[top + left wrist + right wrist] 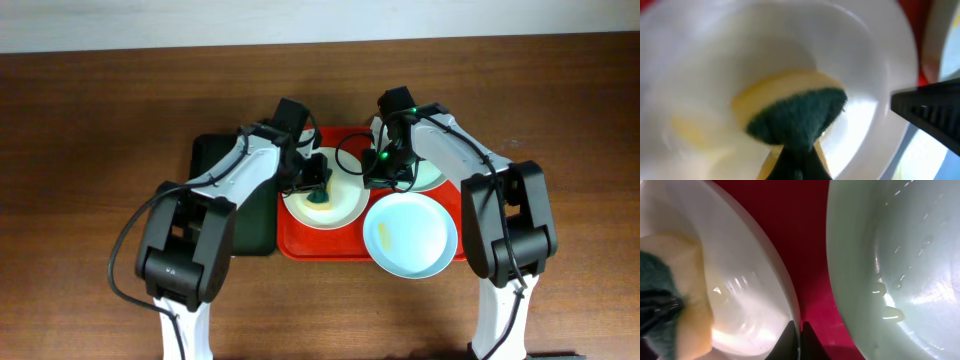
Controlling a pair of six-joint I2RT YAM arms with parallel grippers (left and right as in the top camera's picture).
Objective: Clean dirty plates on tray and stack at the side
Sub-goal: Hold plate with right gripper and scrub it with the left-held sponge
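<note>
The bare dark green tray lies to my left gripper's left in the overhead view, so next this gripper should lift, cross over the tray, lower the sponge and let go.
A white plate (335, 208) lies on the left half of the red tray (300, 246). My left gripper (318, 188) is shut on a sponge with a green scouring face and a yellow body (800, 117), pressed onto this plate (860, 55). The right gripper (798, 330) is shut on the white plate's rim (782, 282), its jaws pinching the edge from both sides. One pale blue-green plate (410, 235) with a yellowish smear sits at the tray's front right. Another (430, 175) lies behind it, partly hidden by the right arm.
A dark green tray (230, 200) lies along the red tray's left side, under the left arm. Brown tabletop (90, 150) spreads on both sides. In the left wrist view the right gripper's black body (932, 110) shows at the plate's edge.
</note>
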